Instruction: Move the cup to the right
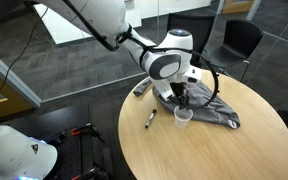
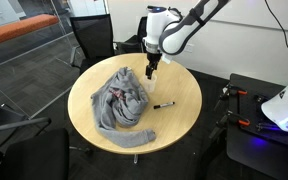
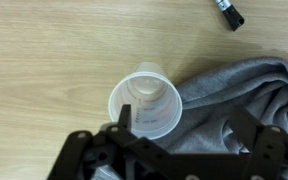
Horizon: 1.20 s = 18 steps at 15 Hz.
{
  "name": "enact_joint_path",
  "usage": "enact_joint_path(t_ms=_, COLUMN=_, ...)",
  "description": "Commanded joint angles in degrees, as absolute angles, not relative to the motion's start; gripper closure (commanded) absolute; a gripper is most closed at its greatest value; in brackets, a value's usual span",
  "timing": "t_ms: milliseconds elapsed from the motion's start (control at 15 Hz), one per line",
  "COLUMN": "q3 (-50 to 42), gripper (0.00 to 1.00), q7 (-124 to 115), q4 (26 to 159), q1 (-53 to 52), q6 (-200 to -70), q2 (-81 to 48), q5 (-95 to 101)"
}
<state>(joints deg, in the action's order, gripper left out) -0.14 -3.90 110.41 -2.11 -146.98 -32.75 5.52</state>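
Observation:
My gripper lowers over the cup's cloth-side [image 1: 184, 109] [image 3: 180, 108] next, one finger into its opening and one outside, because that stretch of rim lies between the open fingers.
The cup [image 3: 144, 100] is a small translucent whitish plastic cup. It stands upright on the wooden table, touching the edge of the grey cloth [image 3: 234, 90]. My gripper [image 3: 184, 125] is open and hangs just above it. One finger overlaps the cup's rim and the other is over the cloth. In an exterior view the cup [image 1: 183, 116] sits under the gripper [image 1: 181, 99], next to the cloth [image 1: 212, 108]. In an exterior view the cup shows below the gripper [image 2: 152, 66].
A black-and-white marker pen [image 1: 151, 119] lies on the round wooden table [image 1: 214, 150], apart from the cup; it also shows in an exterior view [image 2: 164, 104] and the wrist view [image 3: 227, 12]. The sleeve of the grey cloth [image 1: 141, 89] lies near the table edge. Office chairs [image 2: 92, 42] stand around.

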Motion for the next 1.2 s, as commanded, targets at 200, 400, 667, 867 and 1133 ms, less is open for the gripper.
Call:
enact_joint_path(t_ms=200, q3=-0.2, gripper=0.00, q7=-2.2, q4=103.5, q1=-1.9, q6=-145.1, q2=-39.4, q5=4.7)
enact_joint_path(t_ms=400, q3=-0.6, gripper=0.00, q7=-3.4, q4=104.9, q1=-2.5, q6=-146.6, q2=-39.2, q5=5.0)
enact_joint_path(t_ms=667, q3=-0.6, gripper=0.00, q7=-3.4, q4=103.0, q1=-2.5, q6=-146.2, q2=-41.0, q5=4.9)
enact_joint_path(t_ms=867, q3=0.1, gripper=0.00, q7=-2.7, q4=100.3, q1=-1.5, q6=-145.1, q2=-42.9, q5=3.6)
enact_joint_path(t_ms=1133, q3=1.3, gripper=0.00, q7=-0.4, q4=96.4, q1=-0.2, q6=-144.5, q2=-46.8, q5=2.4)
